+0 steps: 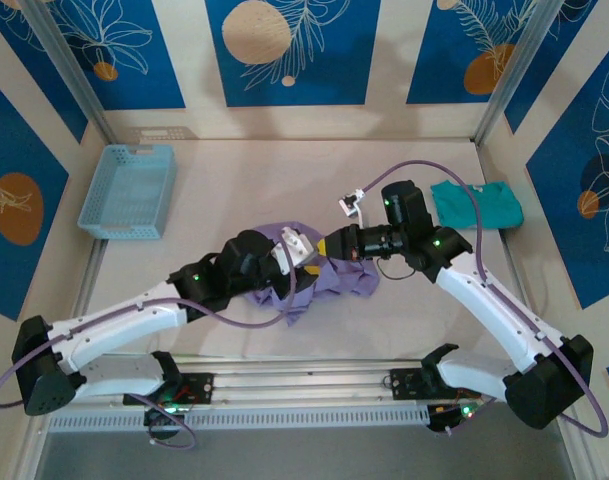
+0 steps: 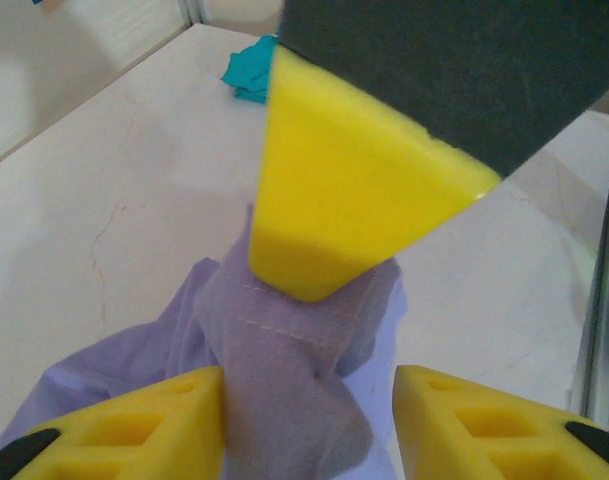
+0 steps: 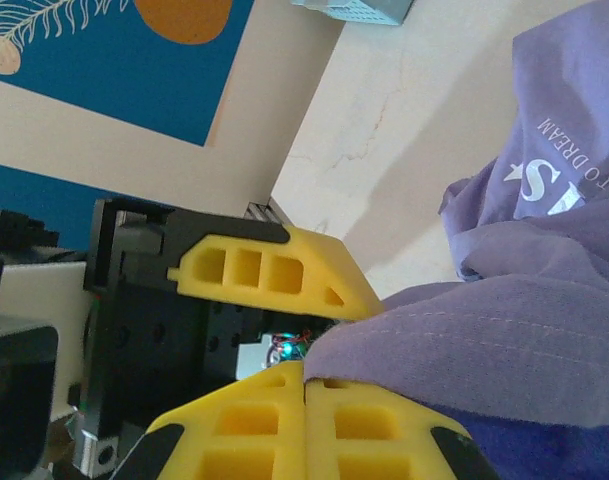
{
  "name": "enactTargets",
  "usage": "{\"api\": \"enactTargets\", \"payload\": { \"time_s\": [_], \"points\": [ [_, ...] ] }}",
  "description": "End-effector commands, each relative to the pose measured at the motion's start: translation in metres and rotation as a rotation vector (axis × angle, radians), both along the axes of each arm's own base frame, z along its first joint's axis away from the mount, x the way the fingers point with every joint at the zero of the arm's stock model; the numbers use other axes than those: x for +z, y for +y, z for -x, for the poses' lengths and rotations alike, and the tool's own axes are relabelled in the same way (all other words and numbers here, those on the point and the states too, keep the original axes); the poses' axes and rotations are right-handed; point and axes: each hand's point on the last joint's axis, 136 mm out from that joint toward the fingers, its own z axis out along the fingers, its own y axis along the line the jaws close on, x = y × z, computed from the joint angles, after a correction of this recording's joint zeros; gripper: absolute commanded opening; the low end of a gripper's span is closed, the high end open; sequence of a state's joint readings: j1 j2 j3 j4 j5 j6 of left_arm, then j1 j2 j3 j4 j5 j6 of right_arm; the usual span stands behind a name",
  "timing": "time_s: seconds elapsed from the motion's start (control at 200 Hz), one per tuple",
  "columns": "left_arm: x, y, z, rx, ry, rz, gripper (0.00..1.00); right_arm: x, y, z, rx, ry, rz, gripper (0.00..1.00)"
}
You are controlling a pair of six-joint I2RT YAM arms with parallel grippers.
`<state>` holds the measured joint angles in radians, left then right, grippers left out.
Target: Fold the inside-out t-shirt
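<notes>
The fold of the stitched hem stands between the left gripper's fingers, but they are still open, so it's too early to let go: the right gripper should keep hold of the hem, move away from the left gripper and lower before it opens.
The lavender t-shirt lies bunched at the table's middle, under both grippers. My right gripper is shut on a stitched hem of the t-shirt, which comes out from between its closed pads. In the left wrist view that same gripper holds a raised fold of the t-shirt. My left gripper is open around this fold; its left finger touches the cloth, while the right finger stands clear of it. White lettering shows on the cloth.
A light blue basket sits at the back left. A folded teal-green shirt lies at the back right, also far off in the left wrist view. Frame posts and patterned walls close the table in.
</notes>
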<state>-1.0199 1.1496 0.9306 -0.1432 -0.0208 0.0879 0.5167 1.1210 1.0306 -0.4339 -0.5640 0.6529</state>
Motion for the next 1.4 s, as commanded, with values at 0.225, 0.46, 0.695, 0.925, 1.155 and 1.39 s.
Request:
{"api": "enactTargets", "payload": {
  "time_s": [0.225,0.46,0.695,0.925,1.155,1.39],
  "points": [
    [0.006,0.005,-0.011,0.079,-0.051,-0.012,0.41,0.004,-0.026,-0.013,-0.089,-0.061,0.075,0.00],
    [0.007,0.054,-0.016,0.234,0.025,0.088,0.60,-0.083,-0.066,0.029,-0.139,0.101,0.332,0.00],
    [-0.018,0.122,-0.060,0.584,0.184,0.156,0.63,-0.147,-0.085,0.075,-0.187,0.240,0.437,0.12],
    [-0.073,0.158,-0.086,0.791,0.402,0.115,0.74,-0.117,-0.081,0.027,-0.270,0.049,0.477,0.43],
    [-0.139,0.175,-0.097,0.891,0.633,0.085,0.79,-0.110,-0.029,-0.067,-0.258,-0.218,0.450,0.58],
    [-0.189,0.166,-0.083,0.872,0.793,0.062,0.76,-0.162,0.033,-0.127,-0.150,-0.253,0.591,0.67]
  ]
}}
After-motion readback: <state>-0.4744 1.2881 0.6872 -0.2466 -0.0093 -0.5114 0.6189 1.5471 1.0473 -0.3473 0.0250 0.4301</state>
